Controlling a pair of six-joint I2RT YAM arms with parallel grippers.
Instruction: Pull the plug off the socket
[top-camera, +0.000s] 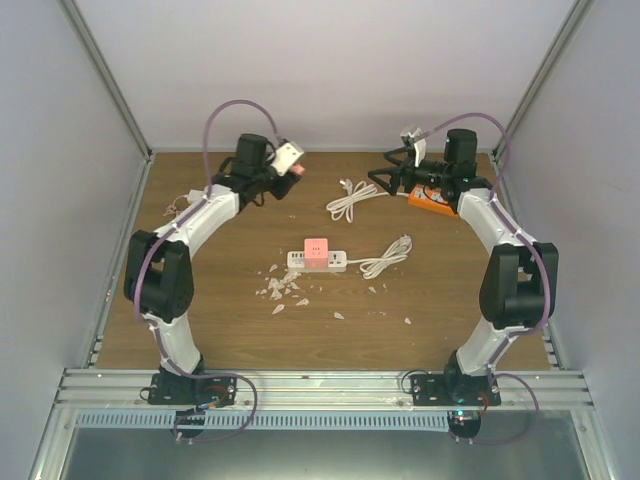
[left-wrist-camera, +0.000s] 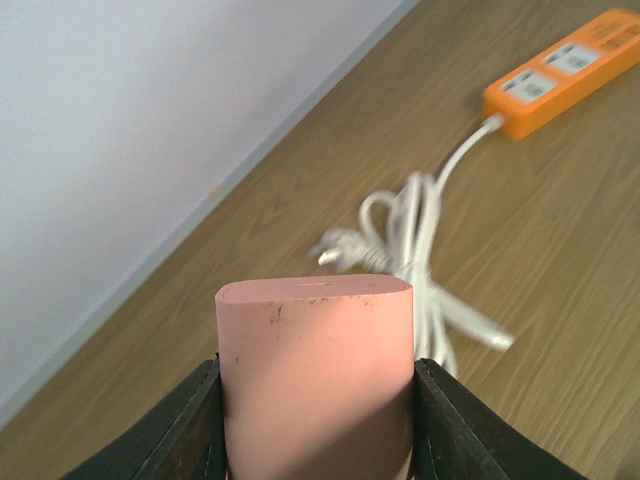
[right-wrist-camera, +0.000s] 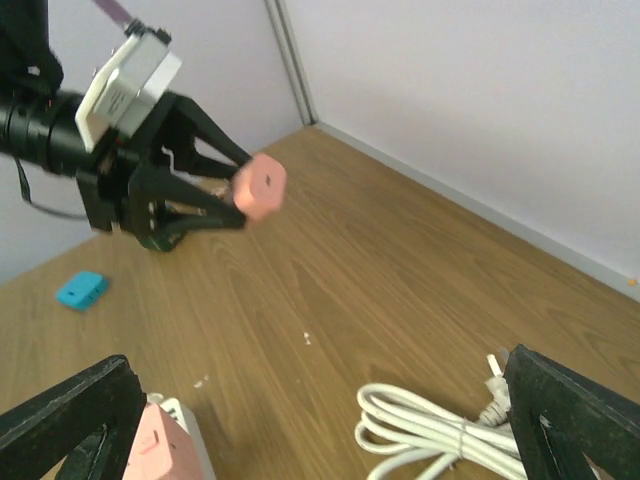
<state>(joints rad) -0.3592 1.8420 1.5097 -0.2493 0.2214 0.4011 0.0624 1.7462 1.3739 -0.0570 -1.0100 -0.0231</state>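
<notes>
The second pink plug block hangs clear of the power strip (top-camera: 318, 263), so the left gripper should next go down toward the left in the top view, onto the wood beside the small white piece.
A white power strip (top-camera: 318, 263) lies mid-table with a pink plug (top-camera: 316, 249) standing in it; both show at the lower left of the right wrist view (right-wrist-camera: 160, 445). My left gripper (top-camera: 290, 172) is raised at the back left and shut on a second pink plug block (left-wrist-camera: 315, 380), its fingers (left-wrist-camera: 190, 430) pressed on both sides. The right wrist view shows this held block (right-wrist-camera: 260, 187) in the air. My right gripper (top-camera: 390, 178) is open and empty at the back right, above the wood, with its fingers (right-wrist-camera: 575, 420) wide apart.
An orange power strip (top-camera: 432, 200) lies under my right arm, also in the left wrist view (left-wrist-camera: 560, 70), with its coiled white cable (top-camera: 350, 200). The white strip's cable coil (top-camera: 385, 258) lies to its right. White scraps (top-camera: 280, 290) litter the middle. A small blue piece (right-wrist-camera: 80, 290) lies at the left.
</notes>
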